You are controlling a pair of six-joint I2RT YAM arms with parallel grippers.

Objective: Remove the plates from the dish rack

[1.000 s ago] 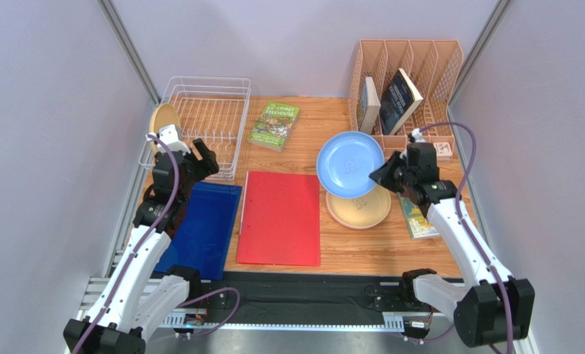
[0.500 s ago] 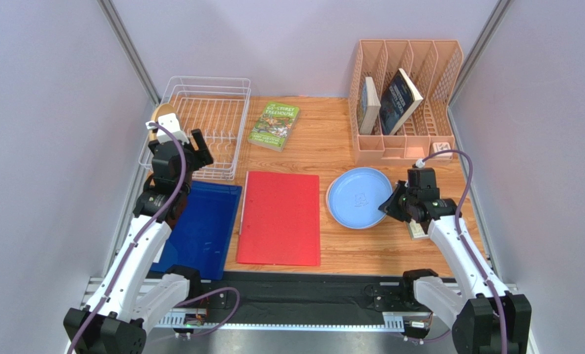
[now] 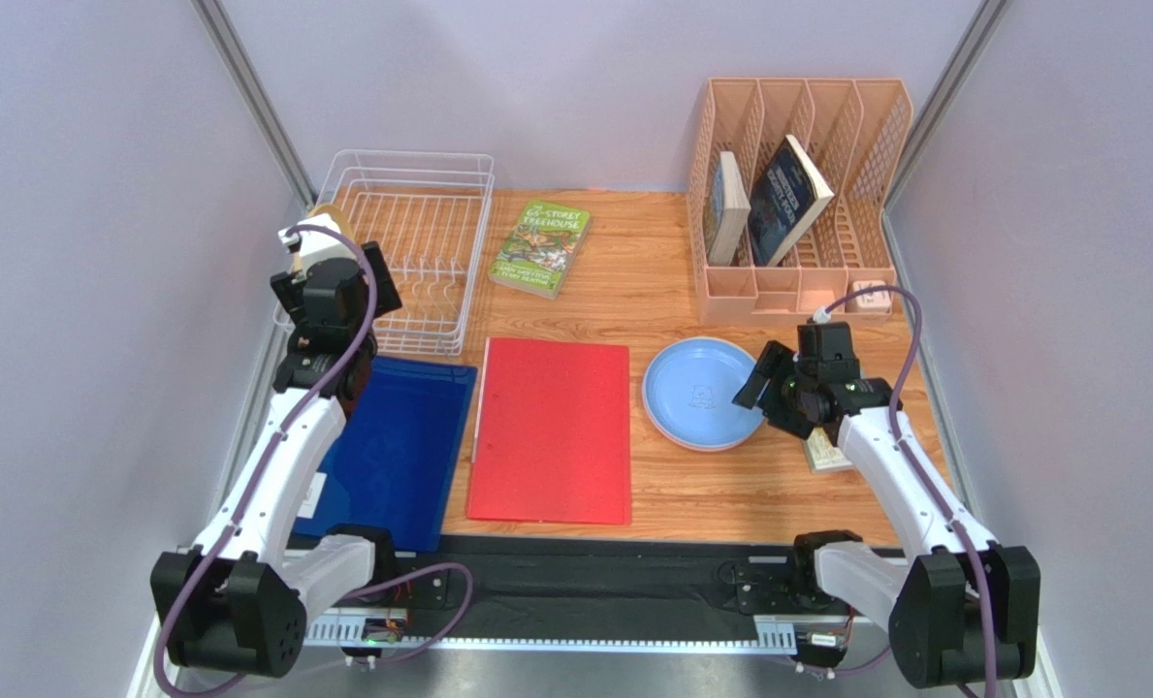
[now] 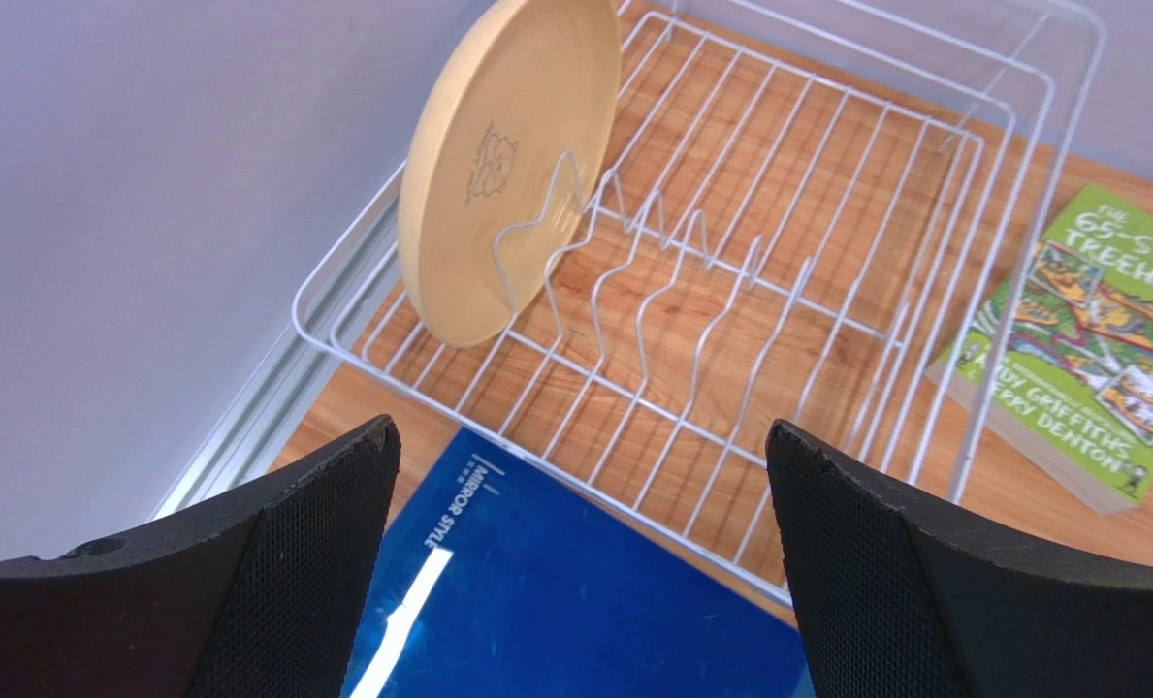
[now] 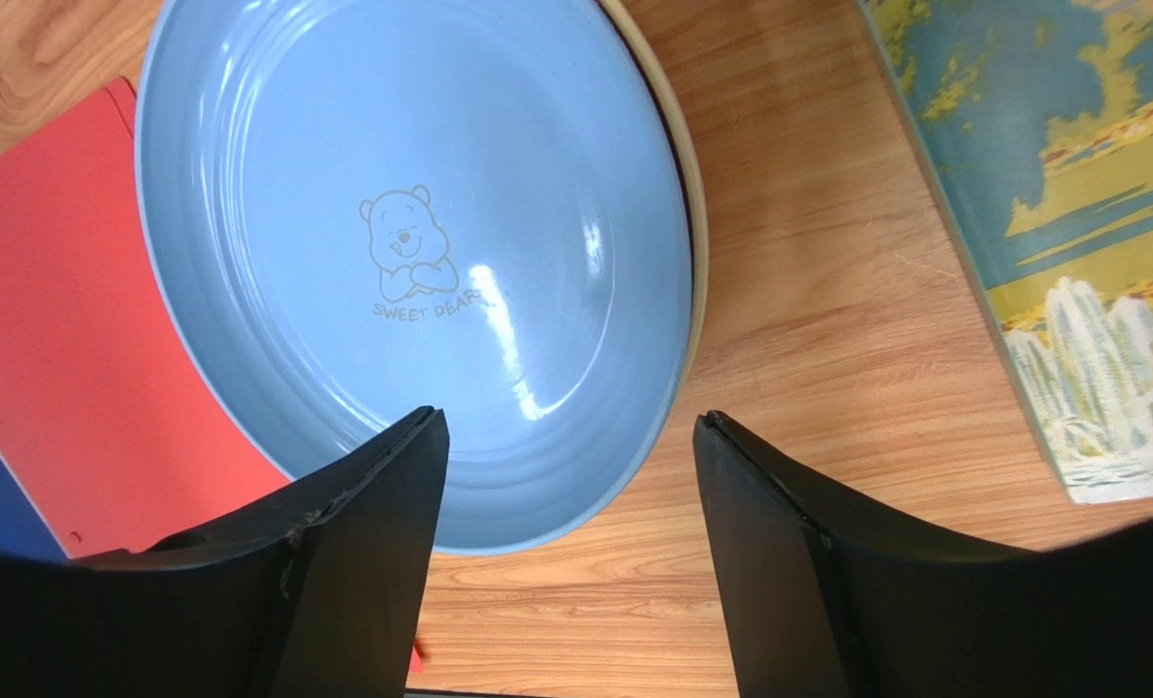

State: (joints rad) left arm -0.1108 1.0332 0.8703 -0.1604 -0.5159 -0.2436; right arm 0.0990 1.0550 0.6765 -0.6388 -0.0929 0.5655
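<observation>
I will lower my left gripper leftward in its wrist view onto the cream plate's near rim (image 4: 415, 226), which stands below on that side, clear of the rack's wires.
A cream plate (image 4: 502, 160) stands upright between the prongs at the left end of the white wire dish rack (image 4: 771, 277). In the top view my left gripper (image 3: 352, 277) hovers over the rack's (image 3: 407, 157) near left corner and hides most of that plate. It is wide open (image 4: 579, 436) with nothing between its fingers. A blue plate (image 3: 703, 393) lies flat on the table, stacked on another cream plate whose rim (image 5: 694, 218) shows at its right edge. My right gripper (image 3: 761, 396) is open (image 5: 568, 422) just over the blue plate's (image 5: 407, 262) right edge, holding nothing.
A peach slotted organiser (image 3: 801, 189) with books stands at the back right. A green book (image 3: 540, 247) lies beside the rack. A red folder (image 3: 553, 429) and a blue folder (image 3: 393, 451) lie near the front. Another book (image 5: 1107, 218) lies right of the plates.
My right gripper lowered the blue plate onto the cream plate and opened, letting it go. My left gripper moved up to the rack's left corner and opened wider.
</observation>
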